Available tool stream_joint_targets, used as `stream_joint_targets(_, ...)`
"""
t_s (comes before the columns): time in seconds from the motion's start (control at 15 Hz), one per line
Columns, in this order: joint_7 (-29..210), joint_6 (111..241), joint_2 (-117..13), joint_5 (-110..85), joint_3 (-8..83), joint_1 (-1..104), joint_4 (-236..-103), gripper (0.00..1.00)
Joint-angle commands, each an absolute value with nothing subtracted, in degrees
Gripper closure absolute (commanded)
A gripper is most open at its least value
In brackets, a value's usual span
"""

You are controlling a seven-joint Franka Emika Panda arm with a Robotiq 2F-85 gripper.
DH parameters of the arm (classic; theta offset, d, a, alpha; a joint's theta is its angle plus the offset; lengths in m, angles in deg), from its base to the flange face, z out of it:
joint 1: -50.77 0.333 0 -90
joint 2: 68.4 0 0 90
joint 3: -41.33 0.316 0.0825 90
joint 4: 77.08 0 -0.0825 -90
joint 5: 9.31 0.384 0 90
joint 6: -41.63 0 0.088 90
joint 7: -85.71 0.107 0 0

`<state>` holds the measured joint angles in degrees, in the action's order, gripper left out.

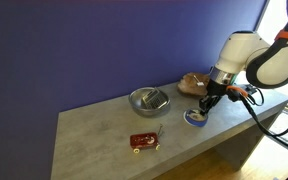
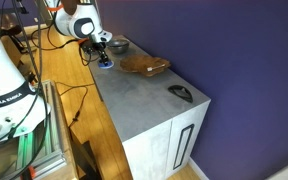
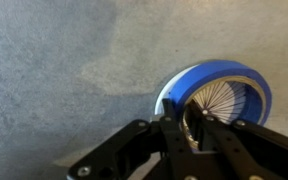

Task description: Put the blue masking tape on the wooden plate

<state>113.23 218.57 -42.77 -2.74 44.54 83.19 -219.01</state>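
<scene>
My gripper lifts the tape next, carries it across over the plate's middle [image 2: 143, 64], lowers and releases it. The wooden plate, with a small white adapter on it, lies toward the wall from my gripper.
The blue masking tape [image 3: 220, 72] is a low blue ring with a pale spoked centre. It lies on the grey tabletop near the front edge, shown in both exterior views [image 1: 193, 120] [image 2: 105, 62]. My gripper [image 3: 187, 125] is straight above it, one finger inside the ring and one outside, pinched on the near wall. The gripper also shows in both exterior views [image 1: 202, 106] [image 2: 103, 52]. The wooden plate [image 1: 192, 84] [image 2: 144, 65], a shallow brown dish, sits just behind the tape towards the wall.
A grey metal bowl [image 1: 149, 100] [image 2: 118, 45] stands beside the wooden plate. A red toy wagon [image 1: 144, 142] lies near the front edge. A dark flat object [image 2: 181, 93] lies at the far end of the counter [image 1: 94, 135]. A white rim [image 3: 163, 97] shows under the tape.
</scene>
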Motion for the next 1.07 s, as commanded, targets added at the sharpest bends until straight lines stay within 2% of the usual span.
stream_joint_targets(0.0, 114.3, 218.4, -42.3, -2.1, 41.7, 87.7, -217.9, 1.00)
stream_joint_targets(0.2, 113.7, 218.2, -47.7, -2.1, 39.9, 89.1, -221.6, 0.97)
stream_joint_targets(0.47, 120.3, 221.6, -57.8, -3.7, 26.6, 97.6, -229.8, 0.97)
stream_joint_targets(0.53, 118.2, 220.3, -59.4, -4.7, 26.1, 97.5, -230.4, 0.97)
stream_joint_targets(0.6, 116.8, 219.9, -53.2, -3.2, 29.2, 95.1, -225.3, 0.88)
stream_joint_targets(0.67, 116.8, 219.9, -55.4, -3.4, 27.6, 95.9, -226.8, 0.88)
stream_joint_targets(0.73, 116.8, 219.9, -56.9, -3.5, 27.0, 96.2, -228.0, 0.97)
stream_joint_targets(1.0, 123.2, 222.6, -54.3, -2.7, 18.1, 96.8, -225.0, 0.97)
